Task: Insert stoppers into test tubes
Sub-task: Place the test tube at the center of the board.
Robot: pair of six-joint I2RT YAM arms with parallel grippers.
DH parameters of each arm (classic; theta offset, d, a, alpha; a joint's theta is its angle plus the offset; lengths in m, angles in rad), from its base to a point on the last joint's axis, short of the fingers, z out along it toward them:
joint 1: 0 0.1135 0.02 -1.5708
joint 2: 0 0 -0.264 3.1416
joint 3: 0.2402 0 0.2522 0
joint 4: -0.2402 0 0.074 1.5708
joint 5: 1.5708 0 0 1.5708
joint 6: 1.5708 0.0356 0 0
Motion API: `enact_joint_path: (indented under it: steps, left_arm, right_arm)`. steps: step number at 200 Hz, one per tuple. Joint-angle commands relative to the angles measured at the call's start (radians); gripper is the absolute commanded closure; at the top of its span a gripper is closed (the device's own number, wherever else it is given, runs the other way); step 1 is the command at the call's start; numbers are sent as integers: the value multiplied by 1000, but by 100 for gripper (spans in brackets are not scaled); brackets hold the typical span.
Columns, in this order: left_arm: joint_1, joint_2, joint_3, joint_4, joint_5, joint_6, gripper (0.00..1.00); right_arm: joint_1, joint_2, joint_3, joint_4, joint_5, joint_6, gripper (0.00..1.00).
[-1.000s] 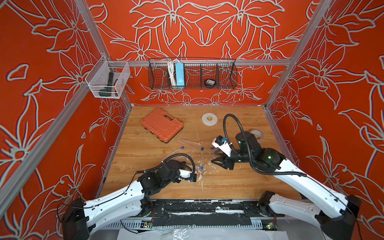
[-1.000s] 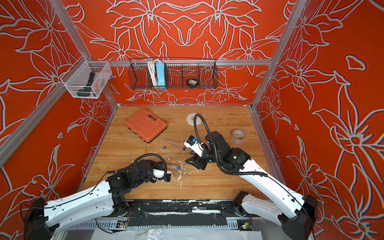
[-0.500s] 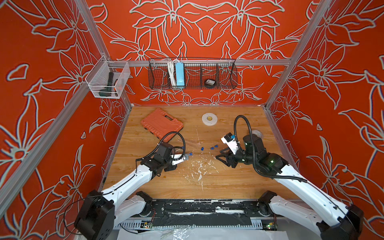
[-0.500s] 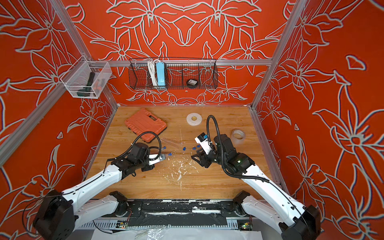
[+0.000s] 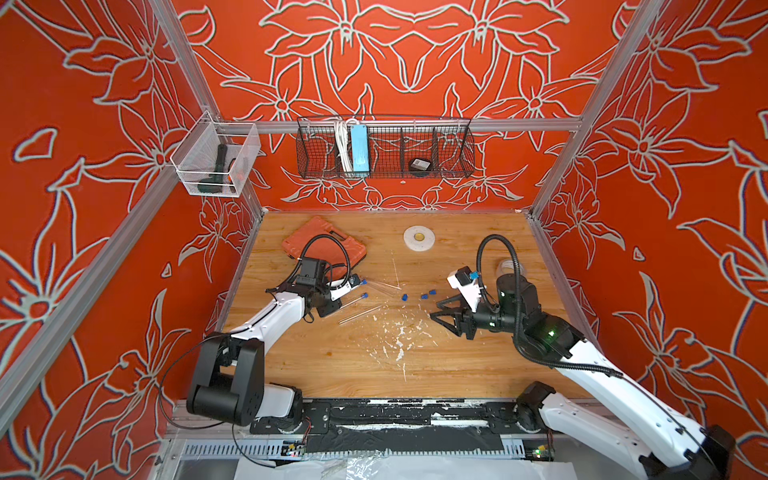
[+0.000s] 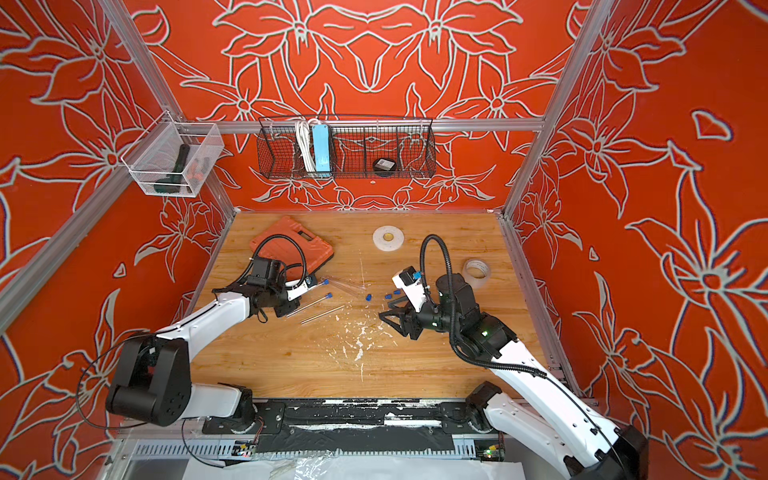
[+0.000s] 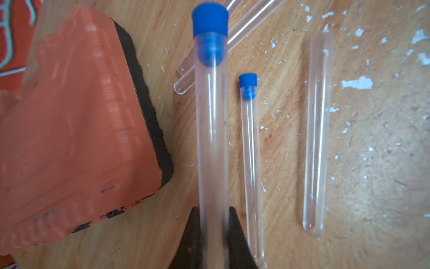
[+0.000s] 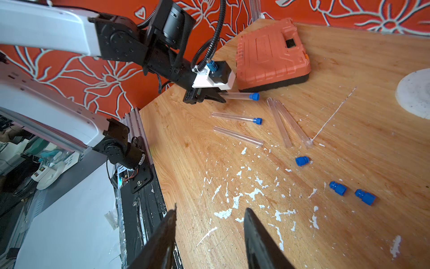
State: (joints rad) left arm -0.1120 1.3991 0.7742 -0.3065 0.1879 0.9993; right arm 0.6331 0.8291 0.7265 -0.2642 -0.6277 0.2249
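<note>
Bare wood between case and stoppered tube [image 7: 189, 152] is below, and the held tube has its stopper in. Next my left gripper will lower that tube there and let go of it.
My left gripper [image 7: 213, 216] is shut on a clear test tube [image 7: 211, 139] with a blue stopper [image 7: 210, 21] in its mouth, held low over the table beside the orange case. From the right wrist view that held tube [image 8: 237, 96] lies nearly level. A second stoppered tube [image 5: 353, 301] and an empty tube [image 5: 359, 314] lie just in front of it. Two more empty tubes [image 8: 286, 123] lie side by side. Three loose stoppers [image 5: 404, 297] [image 5: 424, 296] [image 5: 432, 293] lie mid-table. My right gripper [image 5: 436, 311] stands open and empty to their right.
An orange tool case [image 5: 324, 247] sits at the back left, close to my left gripper. A white tape roll [image 5: 419, 238] lies at the back, another roll [image 6: 476, 272] behind my right arm. White paint flecks [image 5: 399, 336] mark the table's front middle. A wire basket [image 5: 384, 149] hangs on the back wall.
My left gripper has carried the stoppered tube from the front middle back and leftward, next to the orange case. My right arm has drawn back to the right, its jaws still open.
</note>
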Motion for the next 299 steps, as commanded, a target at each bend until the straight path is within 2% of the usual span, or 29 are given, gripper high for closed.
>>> enact_joint_path:
  steps: [1,96,192,269,299]
  left_arm:
    - [31,27,22,-40,75,12,100]
    - [82,159,69,-28,49,7,100]
    - [92,219,72,-42,63,-4,93]
    - [87,245,68,-37,21,-8,78]
    - [89,240,69,-38,15,-10,75]
  right_arm:
    - [-2,-24,-21,35,-19,21,52]
    - [-1,-47,-27,41,-55,30,52]
    - [4,-60,-36,57,-69,31,52]
    - [7,-59,-35,47,-64,27,52]
    - [9,-59,-33,44,-67,25,52]
